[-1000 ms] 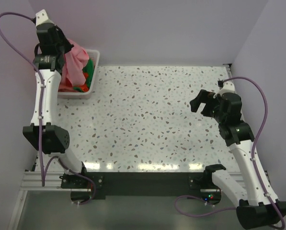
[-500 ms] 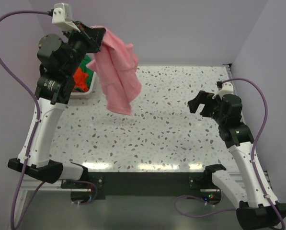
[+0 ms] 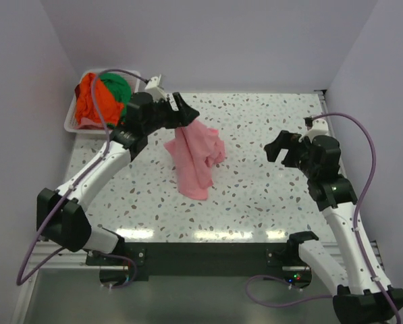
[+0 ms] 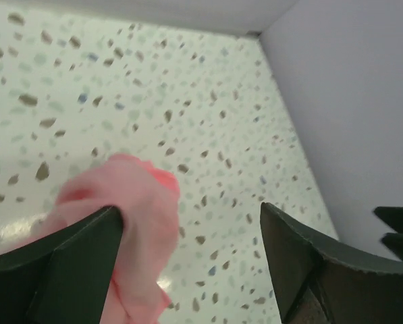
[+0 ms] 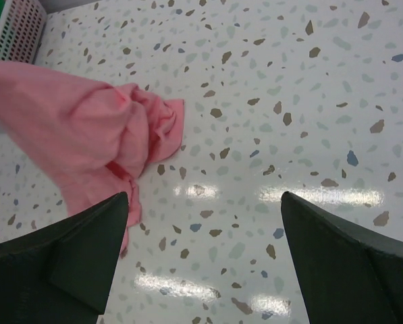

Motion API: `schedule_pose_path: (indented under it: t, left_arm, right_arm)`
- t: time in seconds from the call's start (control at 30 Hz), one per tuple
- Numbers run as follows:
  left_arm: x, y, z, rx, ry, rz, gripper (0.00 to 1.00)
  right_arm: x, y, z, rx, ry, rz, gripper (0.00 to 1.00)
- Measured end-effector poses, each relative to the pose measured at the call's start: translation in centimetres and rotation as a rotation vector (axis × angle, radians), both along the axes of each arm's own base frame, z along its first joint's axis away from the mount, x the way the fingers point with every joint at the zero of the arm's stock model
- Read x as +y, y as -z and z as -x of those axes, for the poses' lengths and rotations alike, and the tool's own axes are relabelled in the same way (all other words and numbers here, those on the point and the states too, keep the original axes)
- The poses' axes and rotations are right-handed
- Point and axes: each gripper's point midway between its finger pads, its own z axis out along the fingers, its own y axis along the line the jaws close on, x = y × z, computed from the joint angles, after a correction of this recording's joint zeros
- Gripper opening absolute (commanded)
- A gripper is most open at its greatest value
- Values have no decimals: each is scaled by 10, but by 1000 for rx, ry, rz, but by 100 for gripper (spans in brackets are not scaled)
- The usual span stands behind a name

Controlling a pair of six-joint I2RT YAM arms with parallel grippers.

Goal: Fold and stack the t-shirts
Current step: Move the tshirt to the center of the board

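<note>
The pink t-shirt's near hem fold is below the right gripper and to its left in the top view, so the right gripper needs to move across and down next.
The pink t-shirt lies in a crumpled heap in the middle of the table, its upper end still rising toward my left gripper. In the left wrist view the left gripper stands open and the pink t-shirt brushes only the left finger. The orange t-shirt and the green t-shirt sit bunched in the white basket. My right gripper hovers open over the table's right side. From the right wrist, the pink t-shirt lies left of the empty right gripper.
The white slotted basket stands in the table's far left corner against the walls. Lilac walls close the table on the left, back and right. Speckled tabletop shows around the pink heap.
My left arm swung from the basket out over the table's middle, carrying the pink t-shirt. Its jaws have opened and the shirt has dropped onto the table. The right arm barely moved.
</note>
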Motion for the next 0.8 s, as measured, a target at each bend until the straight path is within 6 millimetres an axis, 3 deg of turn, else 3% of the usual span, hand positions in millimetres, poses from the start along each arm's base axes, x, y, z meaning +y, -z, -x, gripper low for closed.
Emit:
schedule_pose_path:
  t: [0.03,0.13,0.2,0.37,0.47,0.63,0.8]
  left_arm:
    - [0,30,-3,78,-13,-20,100]
    - [6,96,-7,248,-68,-93,100]
    - [16,124,-3,318,-109,-143,100]
    - [46,145,12,355,-224,-210,100]
    - [65,157,27,385,-291,-242,100]
    - [96,203,67,496,-368,-316,100]
    - [118,236,108,584,-409,-351,100]
  right_arm:
    - [0,5,-2,16,-2,4,99]
    - [4,16,-6,58,-18,7,99]
    - [9,25,-9,95,-41,3,99]
    - [36,42,-8,156,-136,10,99]
    - [75,55,0,190,-251,47,99]
    - [152,96,17,294,-458,106,99]
    - [206,142,35,389,-567,148,98]
